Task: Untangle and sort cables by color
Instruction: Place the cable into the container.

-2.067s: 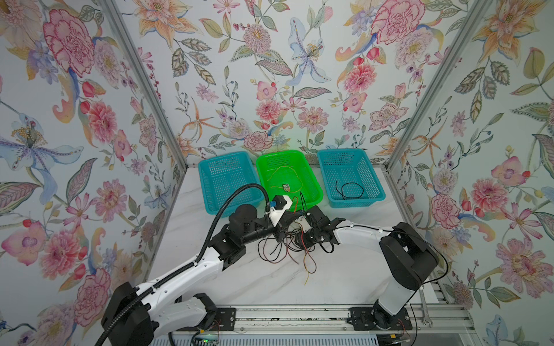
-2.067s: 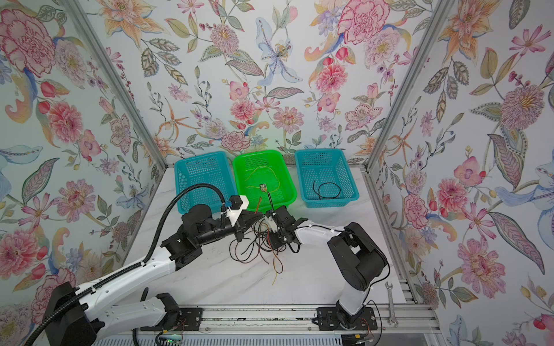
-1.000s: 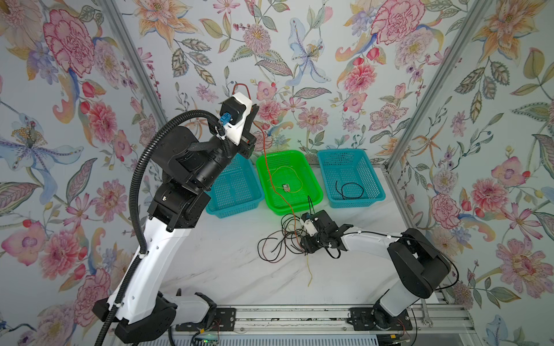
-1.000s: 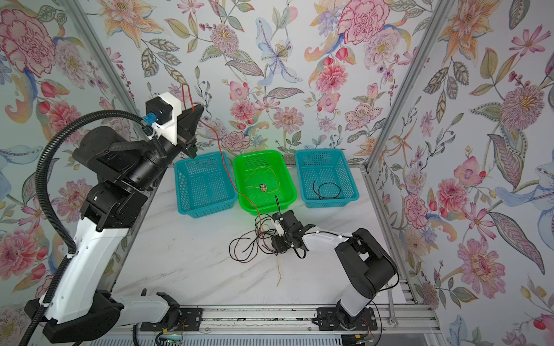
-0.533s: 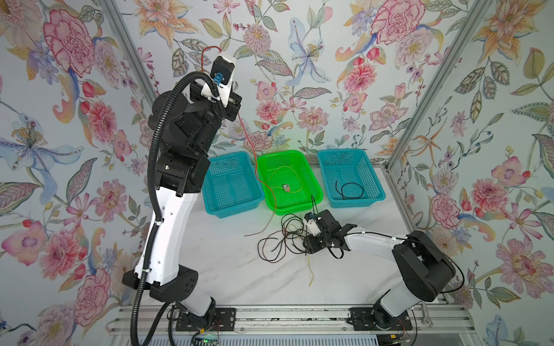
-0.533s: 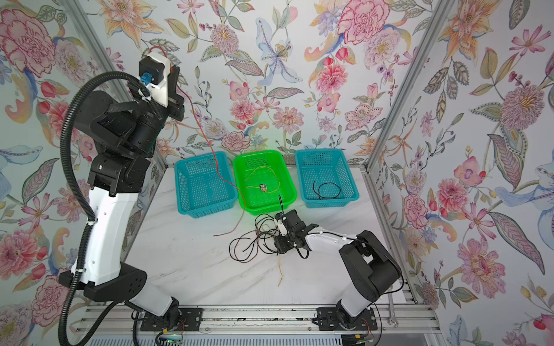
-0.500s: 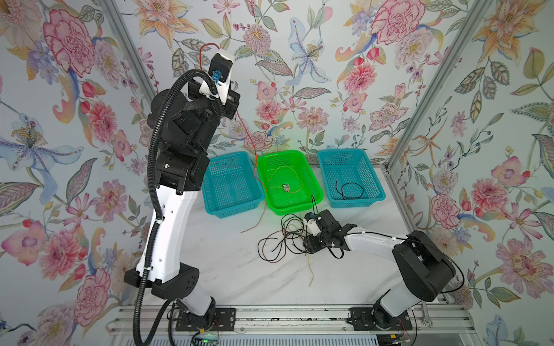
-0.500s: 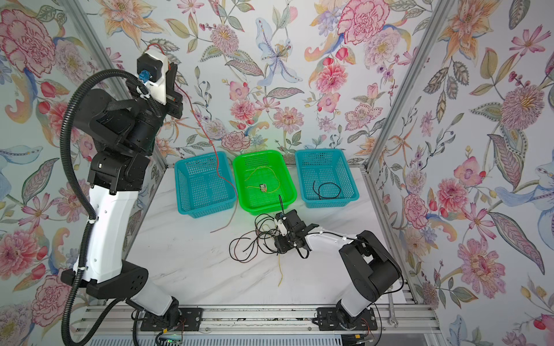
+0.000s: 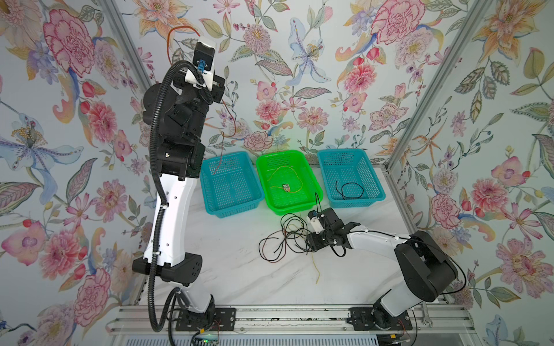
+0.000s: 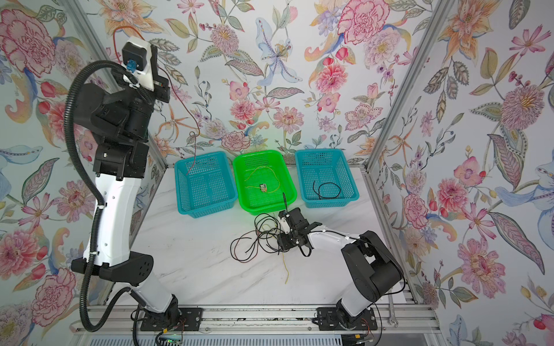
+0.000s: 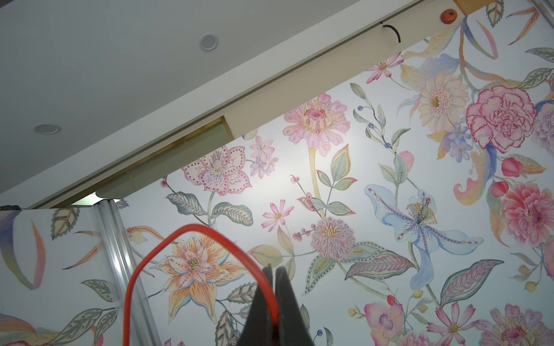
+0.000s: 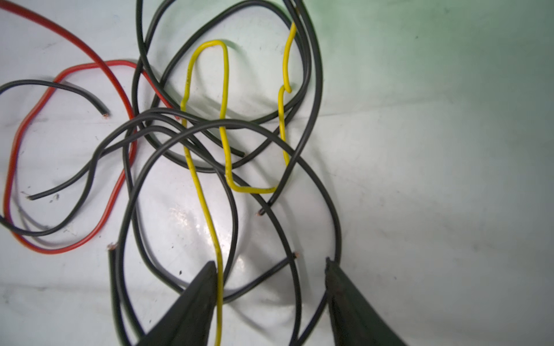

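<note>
Next, my left gripper lowers and tilts down over the teal basket [image 9: 232,182] to release the red cable [image 9: 232,119], since that basket lies below my gripper, under the cable's dangling end.
My left gripper [image 11: 274,269] is raised high near the back-left wall and shut on a red cable [image 9: 232,119]. That cable loops above the arm, and its free end dangles over the left teal basket [image 9: 230,211]. A tangle of black, red and yellow cables [image 9: 284,236] lies on the table in front of the green basket [image 9: 295,208]. My right gripper [image 12: 270,262] stands open low over the tangle's right side. A yellow cable [image 12: 207,209] runs along one finger, and black cables [image 12: 287,239] cross between the fingers. Nothing is clamped.
The green basket holds a yellow cable [image 9: 284,179] with a small part on it. The right teal basket [image 9: 356,202] holds a black cable [image 9: 349,190]. Flowered walls close in on three sides. A wrench [image 10: 391,311] lies by the front rail.
The left arm has swung up and to the left with the red cable. The cable's free end has lifted off the table to hang over the left teal basket. The right arm has shifted slightly to the right.
</note>
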You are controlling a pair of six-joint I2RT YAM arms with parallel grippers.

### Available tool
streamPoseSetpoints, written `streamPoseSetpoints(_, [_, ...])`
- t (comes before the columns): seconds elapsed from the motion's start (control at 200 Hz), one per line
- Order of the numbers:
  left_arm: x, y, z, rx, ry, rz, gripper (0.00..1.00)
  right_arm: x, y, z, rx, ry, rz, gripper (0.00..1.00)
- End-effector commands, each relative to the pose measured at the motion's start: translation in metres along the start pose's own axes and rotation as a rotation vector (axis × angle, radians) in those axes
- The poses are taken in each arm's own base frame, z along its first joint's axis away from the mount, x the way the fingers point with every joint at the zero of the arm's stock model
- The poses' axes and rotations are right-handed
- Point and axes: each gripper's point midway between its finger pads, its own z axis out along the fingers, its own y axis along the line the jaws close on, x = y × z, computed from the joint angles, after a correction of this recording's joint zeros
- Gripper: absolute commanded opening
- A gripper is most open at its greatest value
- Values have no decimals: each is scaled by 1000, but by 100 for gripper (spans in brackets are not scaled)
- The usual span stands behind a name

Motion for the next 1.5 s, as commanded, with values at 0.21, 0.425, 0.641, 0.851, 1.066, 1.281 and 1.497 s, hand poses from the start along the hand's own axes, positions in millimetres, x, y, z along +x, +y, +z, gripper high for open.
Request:
streamPoseSetpoints(0.21, [145,-60,14,47,278,23,0,-10,4,-21,-15,-37,-11,59])
streamPoseSetpoints(0.425, [218,-84,-40,7,398,23,0,-8,0,-30,-8,-49,-7,59])
streamPoseSetpoints(0.641, [306,-111,-93,-18,581,85,0,-12,2,-33,-17,-57,-6,59])
streamPoseSetpoints(0.851, [386,-120,-123,-60,776,146,0,-10,3,-36,-21,-60,-1,59])
streamPoseSetpoints(1.066, [409,-98,-137,-139,843,124,0,-5,0,-37,-12,-55,4,59])
streamPoseSetpoints(1.281, [413,-68,-145,-200,865,151,0,-10,1,-39,-15,-62,-2,59])
streamPoseSetpoints(1.497, [412,-79,-139,-136,839,117,4,-15,2,-38,-21,-63,-6,59])
